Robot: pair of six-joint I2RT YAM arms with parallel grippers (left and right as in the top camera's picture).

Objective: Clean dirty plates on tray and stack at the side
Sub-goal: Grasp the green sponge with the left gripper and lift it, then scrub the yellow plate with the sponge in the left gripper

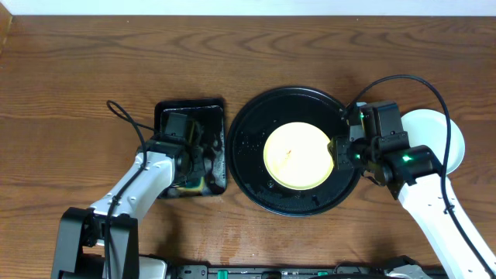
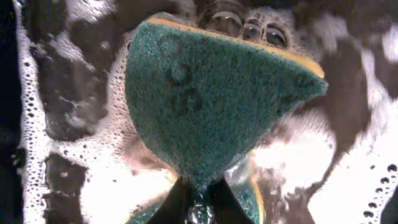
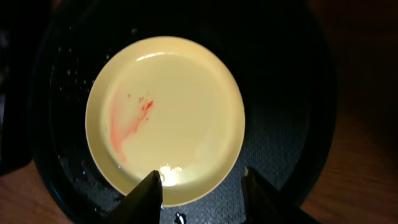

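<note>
My open right gripper moves down next until its fingers straddle the yellow plate's rim nearest the mint-blue plate, since the red smear is well away from there.
A pale yellow plate [image 1: 297, 155] with a red smear lies in the middle of the round black tray [image 1: 252, 132]. In the right wrist view the plate [image 3: 165, 118] fills the centre of the tray [image 3: 280, 124]. My right gripper [image 1: 339, 151] is open at the plate's right edge; one finger is over the rim and the other over the tray floor [image 3: 202, 186]. My left gripper [image 1: 203, 159] is shut on a green and yellow sponge [image 2: 211, 99], low over soapy water [image 2: 199, 199]. A pale mint-blue plate [image 1: 442, 132] lies on the table at the right, partly under my right arm.
The sponge is inside a small rectangular black tray [image 1: 190, 103] of foamy water [image 2: 93, 186], left of the round tray. Water drops dot the round tray's floor. The bare wooden table [image 1: 77, 77] stretches to the far left and back.
</note>
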